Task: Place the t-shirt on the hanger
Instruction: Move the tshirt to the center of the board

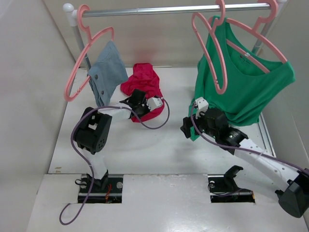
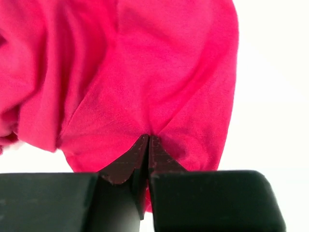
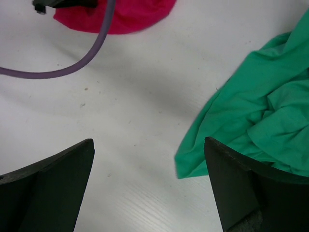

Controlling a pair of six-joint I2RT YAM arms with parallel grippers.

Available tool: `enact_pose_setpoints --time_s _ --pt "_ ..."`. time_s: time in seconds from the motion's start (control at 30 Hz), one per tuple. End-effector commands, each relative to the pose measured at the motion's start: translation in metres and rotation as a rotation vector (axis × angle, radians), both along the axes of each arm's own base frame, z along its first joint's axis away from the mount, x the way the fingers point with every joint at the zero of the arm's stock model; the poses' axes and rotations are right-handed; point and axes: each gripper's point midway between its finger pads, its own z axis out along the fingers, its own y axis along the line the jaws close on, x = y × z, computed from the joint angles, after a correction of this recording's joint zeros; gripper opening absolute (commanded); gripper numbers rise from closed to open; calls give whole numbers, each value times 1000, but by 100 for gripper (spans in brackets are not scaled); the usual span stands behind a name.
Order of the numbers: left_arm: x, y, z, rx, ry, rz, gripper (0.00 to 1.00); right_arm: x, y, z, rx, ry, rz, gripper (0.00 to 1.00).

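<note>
My right gripper moves outward, to the left in the top view, and down onto the t-shirt's edge facing the green top [image 1: 160, 94] [image 3: 165, 7] next, since it hovers over bare table.
The crimson t-shirt [image 1: 143, 79] lies crumpled on the white table at the back, left of centre. My left gripper [image 1: 131, 100] is at its near edge. In the left wrist view the jaws are pressed together on a pinched fold of the t-shirt [image 2: 145, 72], with the gripper [image 2: 148, 139] at the fold. The empty pink hanger [image 1: 213, 54] hangs from the rail in front of the green top. My right gripper [image 1: 186, 129] is open and empty above the table by the green top's lower hem, with the gripper [image 3: 148, 145] over bare table. The t-shirt's edge [image 3: 120, 17] shows far ahead.
A metal rail [image 1: 169, 9] crosses the back. On it, a pink hanger with a blue-grey cloth [image 1: 107, 72] hangs left, and another wears the green top [image 1: 246, 82], whose hem [image 3: 260, 111] rests on the table. A purple cable [image 3: 89, 60] loops near the left gripper.
</note>
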Motion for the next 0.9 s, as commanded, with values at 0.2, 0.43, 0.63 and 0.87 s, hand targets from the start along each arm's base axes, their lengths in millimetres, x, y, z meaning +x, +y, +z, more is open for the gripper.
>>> enact_pose_setpoints --time_s 0.2,0.43,0.63,0.87 --pt "-171 10 32 37 258 -557 0 11 37 0 -53 2 135 100" --pt "-244 -25 93 -63 41 -833 40 31 59 -5 -54 19 140 98" --pt "-159 -21 155 -375 -155 -216 68 94 110 -12 -89 43 171 100" --pt "-115 34 135 -336 -243 234 68 174 125 -51 -107 152 0 100"
